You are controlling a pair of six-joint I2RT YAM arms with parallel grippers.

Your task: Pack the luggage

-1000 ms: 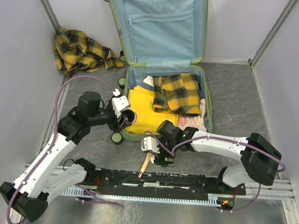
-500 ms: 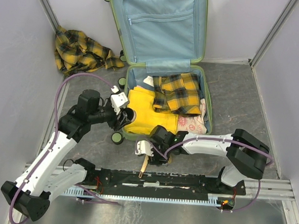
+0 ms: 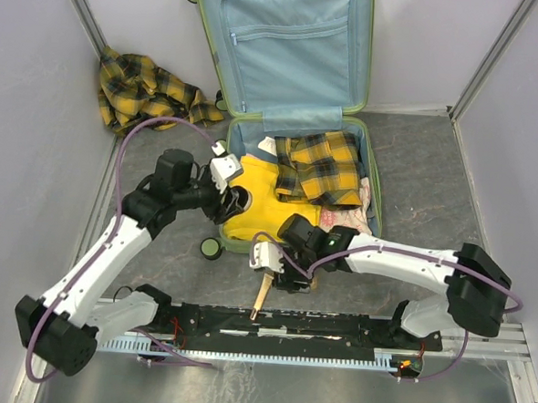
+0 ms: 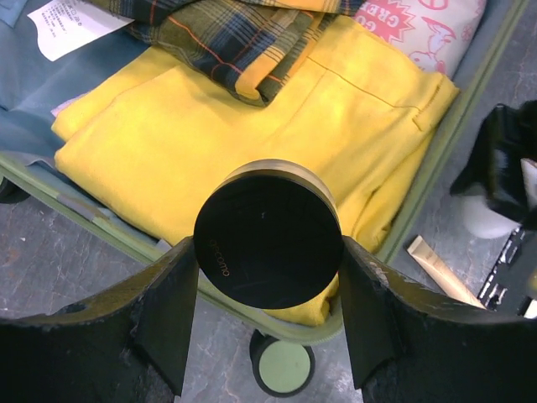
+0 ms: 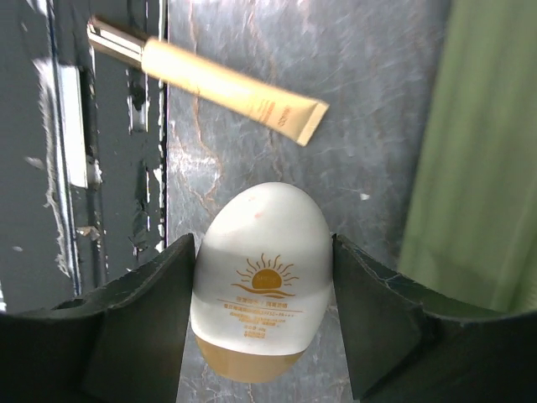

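Observation:
The left gripper moves outward past the yellow garment next and down to bare blue lining (image 3: pixel 248 140) (image 4: pixel 33 86) beside the white label in the luggage's far corner.
The lime-green luggage (image 3: pixel 287 47) lies open on the floor with its blue-lined lid up. A yellow garment (image 3: pixel 260 201) and a folded plaid shirt (image 3: pixel 321 168) lie inside. My left gripper (image 3: pixel 231 202) is shut on a round black jar (image 4: pixel 268 233) and holds it over the luggage's near-left rim (image 4: pixel 436 159), above the yellow garment (image 4: pixel 252 117). My right gripper (image 3: pixel 267 256) is shut on a white sunscreen bottle (image 5: pixel 262 277) with a sun logo. It holds the bottle above the floor, just in front of the luggage's green shell (image 5: pixel 478 151).
A beige tube (image 3: pixel 261 295) lies on the floor by the arm rail, and also shows in the right wrist view (image 5: pixel 218 84). A second plaid shirt (image 3: pixel 143 91) is heaped at the back left. A luggage wheel (image 4: pixel 285 369) sits under the left gripper. Walls close both sides.
My left gripper has carried the black jar right and away from me, over the luggage's rim. My right gripper has shifted slightly near the tube with the white bottle in it.

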